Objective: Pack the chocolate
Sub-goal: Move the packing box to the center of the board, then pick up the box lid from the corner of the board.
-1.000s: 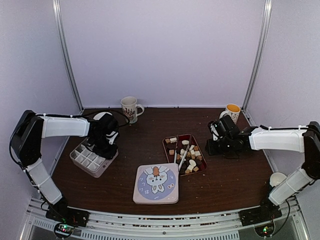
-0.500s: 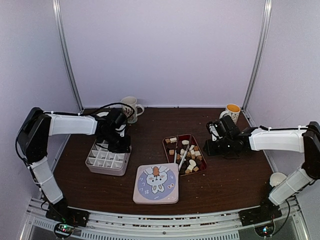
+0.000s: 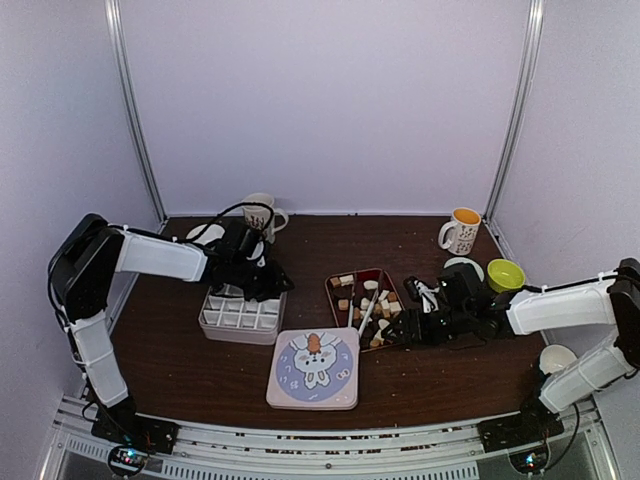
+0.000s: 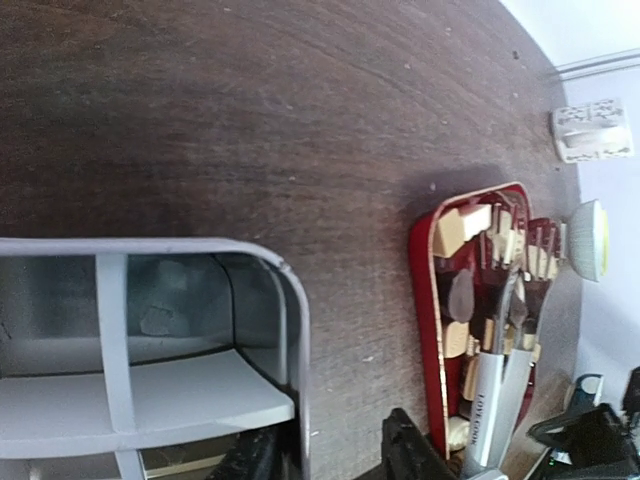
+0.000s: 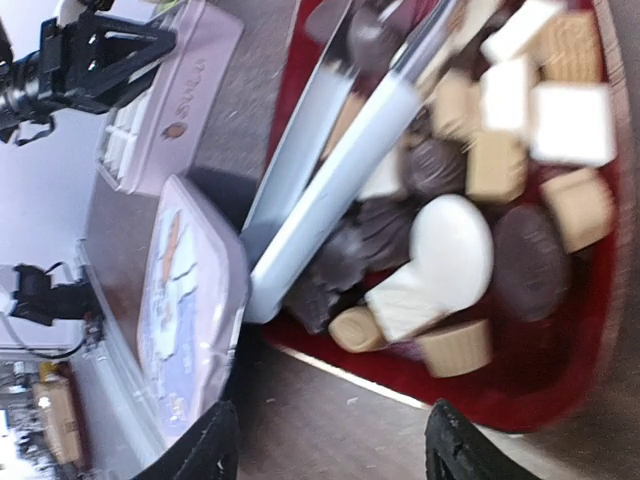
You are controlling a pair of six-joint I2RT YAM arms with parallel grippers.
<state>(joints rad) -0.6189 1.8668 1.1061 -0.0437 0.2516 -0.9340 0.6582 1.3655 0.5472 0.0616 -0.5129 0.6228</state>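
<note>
My right gripper should move its empty fingers left in the top view, around the lid's corner by the tray.
The chocolate (image 3: pixel 372 303) lies as small dark, tan and white pieces (image 5: pixel 450 250) in a dark red tray (image 3: pixel 340 300), with metal tongs (image 5: pixel 340 190) across them. A white divided box (image 3: pixel 240 318) stands left of the tray. My left gripper (image 3: pixel 262 285) sits at the box's right end. In the left wrist view the gripper (image 4: pixel 335 450) is open, its jaws astride the box's end wall (image 4: pixel 295 330). My right gripper (image 3: pixel 402 330) hovers low at the tray's near right corner. Seen from the right wrist, this gripper (image 5: pixel 335 440) is wide open over the tray's rim (image 5: pixel 400 385), with nothing held.
A square lid with a rabbit picture (image 3: pixel 313 367) lies in front of the tray, close to my right gripper. A white mug (image 3: pixel 262 212) stands at the back left. An orange-filled mug (image 3: pixel 462 230), a pale blue bowl (image 3: pixel 462 265) and a green bowl (image 3: pixel 505 273) are at the back right.
My left arm slid the divided box rightward toward the tray, then parted its jaws. My right arm came forward and left to the tray's near corner and opened wider.
</note>
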